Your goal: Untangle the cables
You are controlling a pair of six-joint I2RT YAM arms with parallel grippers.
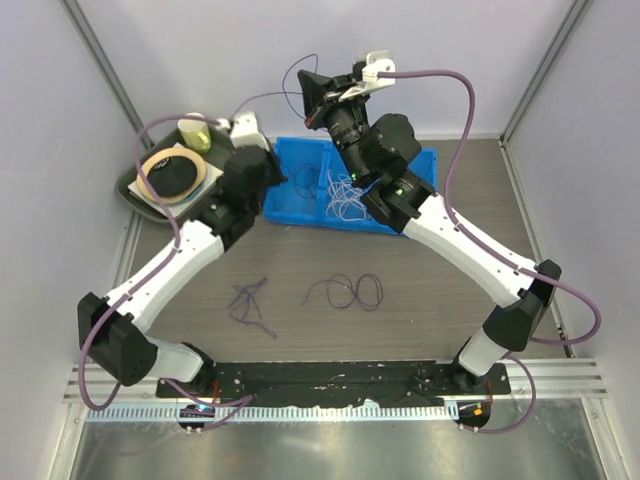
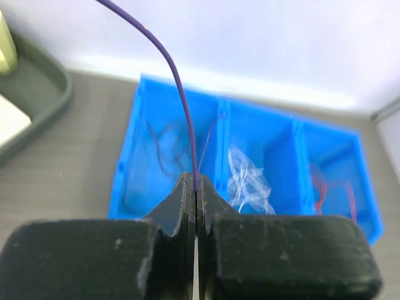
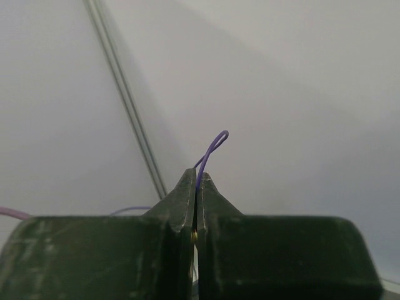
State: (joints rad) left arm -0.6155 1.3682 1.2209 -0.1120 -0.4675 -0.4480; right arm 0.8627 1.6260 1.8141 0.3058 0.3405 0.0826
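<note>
I should next lower my right gripper, fingers tilting down, to release its purple cable among the like-coloured ones in the blue bin's dark purple cable section.
A thin purple cable (image 2: 175, 87) runs between my two grippers. My left gripper (image 2: 195, 184) is shut on one end, above the left end of the blue bin (image 2: 250, 119); it also shows in the top view (image 1: 270, 176). My right gripper (image 3: 197, 178) is shut on the other end, a small loop (image 3: 215, 142) sticking out past the tips; it is raised high at the back (image 1: 310, 92). The bin holds dark purple cables (image 2: 165, 147), white cables (image 2: 247, 181) and red cables (image 2: 331, 190) in separate compartments. Two purple cable bunches (image 1: 248, 300) (image 1: 350, 292) lie on the table.
A dark green tray (image 1: 128, 185) at the back left holds a tape roll (image 1: 172, 172) and a pale yellow mug (image 1: 194, 132). The blue bin (image 1: 290, 205) stands at the back centre. Walls close in the back and both sides.
</note>
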